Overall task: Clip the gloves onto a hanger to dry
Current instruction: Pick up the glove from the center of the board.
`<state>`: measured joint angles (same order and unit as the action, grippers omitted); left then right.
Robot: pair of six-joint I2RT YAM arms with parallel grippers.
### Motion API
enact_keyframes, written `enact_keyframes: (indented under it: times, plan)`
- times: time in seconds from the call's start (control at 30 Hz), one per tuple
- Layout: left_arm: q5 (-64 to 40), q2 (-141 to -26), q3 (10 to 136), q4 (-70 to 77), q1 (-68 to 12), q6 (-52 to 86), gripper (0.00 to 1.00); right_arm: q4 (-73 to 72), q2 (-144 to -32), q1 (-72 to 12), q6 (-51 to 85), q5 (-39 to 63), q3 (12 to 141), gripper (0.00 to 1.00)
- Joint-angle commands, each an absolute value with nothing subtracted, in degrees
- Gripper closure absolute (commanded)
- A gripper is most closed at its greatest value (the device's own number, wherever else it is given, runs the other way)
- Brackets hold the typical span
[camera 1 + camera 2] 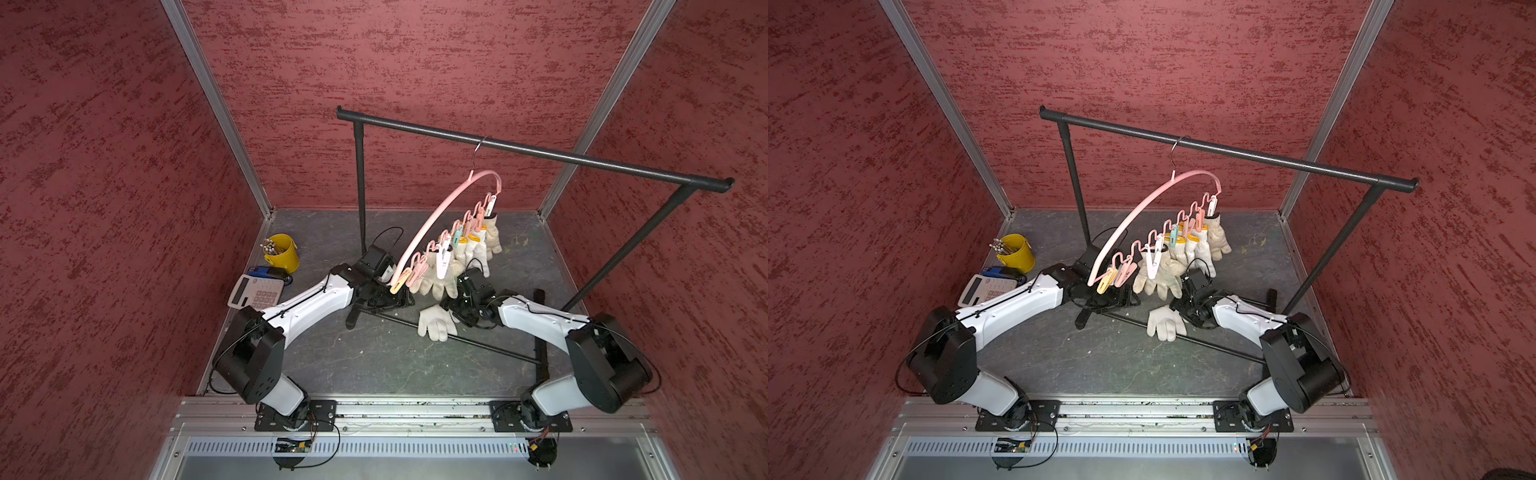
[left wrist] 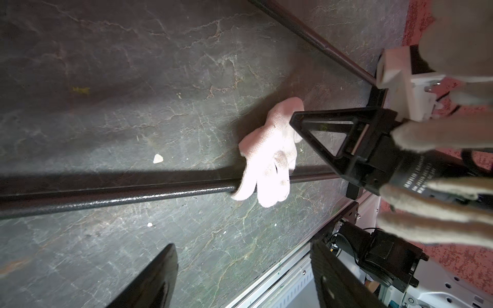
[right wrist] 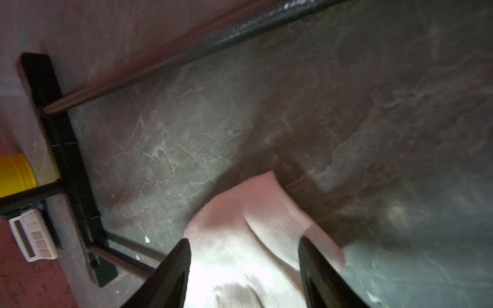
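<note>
I will next lower my right gripper onto the fold near the cuff of the loose glove below it and close the gripper, because the fold is already between the open fingers.
The pink hanger point(image 1: 430, 224) point(image 1: 1125, 224) hangs by its hook from the black rack's top bar. Several gloves point(image 1: 440, 278) point(image 1: 1158, 274) are clipped in its row of pegs. One loose white glove point(image 1: 436, 324) point(image 1: 1165, 324) point(image 2: 269, 160) lies on the table across the rack's base bar. My right gripper point(image 1: 453, 309) point(image 3: 243, 240) is open and low over this glove's cuff point(image 3: 240, 226), which lies between the jaws. My left gripper point(image 1: 378, 297) point(image 2: 242, 248) is open and holds nothing; it sits under the hanger's lower left end.
The black rack point(image 1: 540, 153) spans the back, and its base bar point(image 1: 490, 345) crosses the table diagonally. A yellow bucket of pencils point(image 1: 282, 253), a blue object point(image 1: 266, 272) and a calculator point(image 1: 257, 293) sit at the far left. Clipped glove fingers point(image 2: 440, 138) dangle close to the left wrist camera.
</note>
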<state>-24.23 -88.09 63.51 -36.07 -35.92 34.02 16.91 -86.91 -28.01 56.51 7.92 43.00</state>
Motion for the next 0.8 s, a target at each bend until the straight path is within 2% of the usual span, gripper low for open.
enact_keyframes:
  times: [0.0, 0.13, 0.27, 0.37, 0.5, 0.53, 0.77]
  plan:
    - [-23.91, -86.73, 62.59, -36.59, -35.49, 33.4, 0.21, 18.99, -90.46, -27.66, 53.95, 8.4, 44.8, 0.36]
    - [-23.59, -86.31, 62.49, -36.61, -35.42, 33.55, 0.21, 19.69, -94.48, -27.51, 52.87, 10.02, 46.13, 0.42]
    - [-23.46, -85.98, 62.46, -36.69, -35.38, 33.66, 0.21, 20.03, -95.31, -27.33, 52.67, 10.25, 46.56, 0.56]
    - [-23.21, -85.61, 62.88, -37.33, -35.35, 33.41, 0.21, 20.38, -92.44, -27.25, 52.76, 8.66, 46.5, 0.71]
    - [-24.32, -85.12, 63.15, -37.03, -35.23, 33.52, 0.21, 19.37, -84.54, -27.2, 52.26, 5.78, 45.52, 0.97]
    - [-24.96, -84.85, 63.02, -36.56, -35.24, 33.66, 0.21, 18.93, -82.73, -27.25, 51.87, 5.27, 45.2, 1.0]
    - [-29.85, -82.98, 62.89, -33.22, -34.74, 34.87, 0.21, 16.12, -67.08, -27.16, 47.26, 7.25, 43.82, 1.0]
